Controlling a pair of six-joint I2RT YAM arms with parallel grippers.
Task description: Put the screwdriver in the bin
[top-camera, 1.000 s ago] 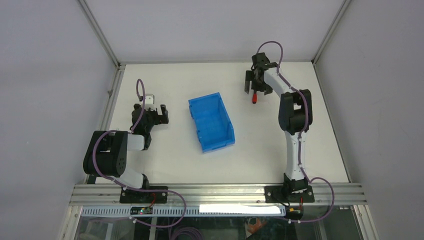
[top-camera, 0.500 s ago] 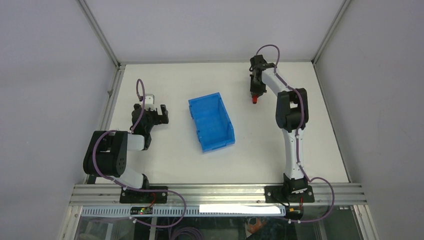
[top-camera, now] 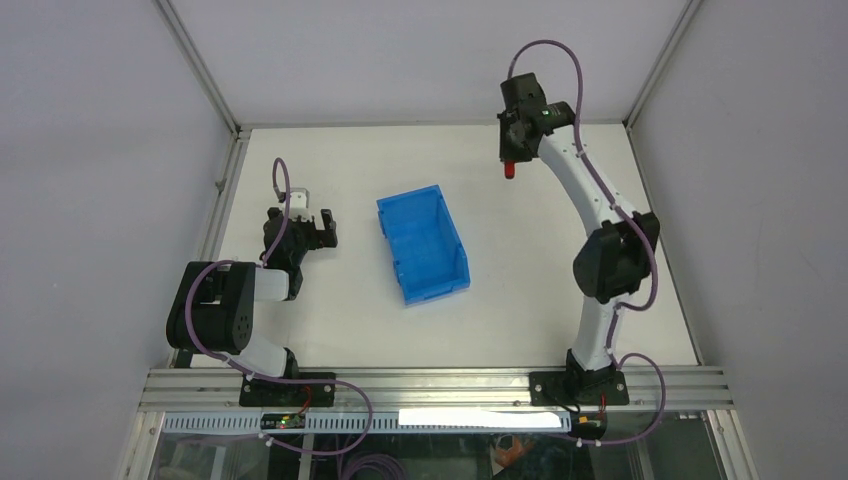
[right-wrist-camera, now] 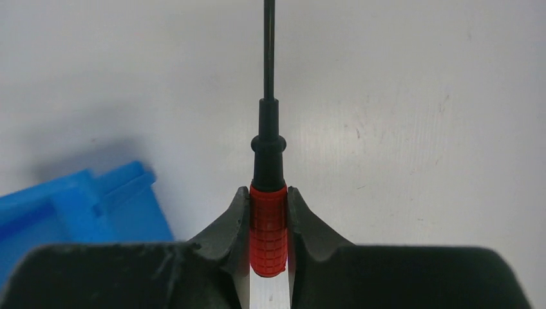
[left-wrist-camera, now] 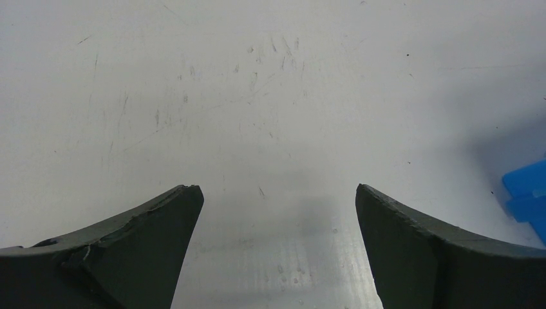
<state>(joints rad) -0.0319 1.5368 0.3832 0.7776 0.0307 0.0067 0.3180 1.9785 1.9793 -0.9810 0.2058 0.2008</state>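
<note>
I will move my right gripper back and left in the top view, down toward the bin's bottom, and release the screwdriver's handle, as the bin [top-camera: 423, 244] is empty.
My right gripper [right-wrist-camera: 268, 196] is shut on the red handle of the screwdriver [right-wrist-camera: 268, 225], whose dark shaft points straight ahead. Seen from above, the right gripper [top-camera: 510, 160] hangs over the table's far right with the screwdriver [top-camera: 509, 171] showing red at its tip. The blue bin [top-camera: 423, 244] sits on the table's middle, to the left of and nearer than that gripper; a blurred part of the bin [right-wrist-camera: 77, 206] shows low left in the right wrist view. My left gripper [top-camera: 312, 226] rests open near the left side, nothing between its fingers [left-wrist-camera: 161, 225].
A metal frame rail [top-camera: 215, 200] runs along the table's left edge and grey walls enclose the back and sides. A corner of the bin [left-wrist-camera: 528, 190] shows at the right edge of the left wrist view.
The right gripper closed on the screwdriver, then the arm rose and stretched up with it. The left arm has not moved.
</note>
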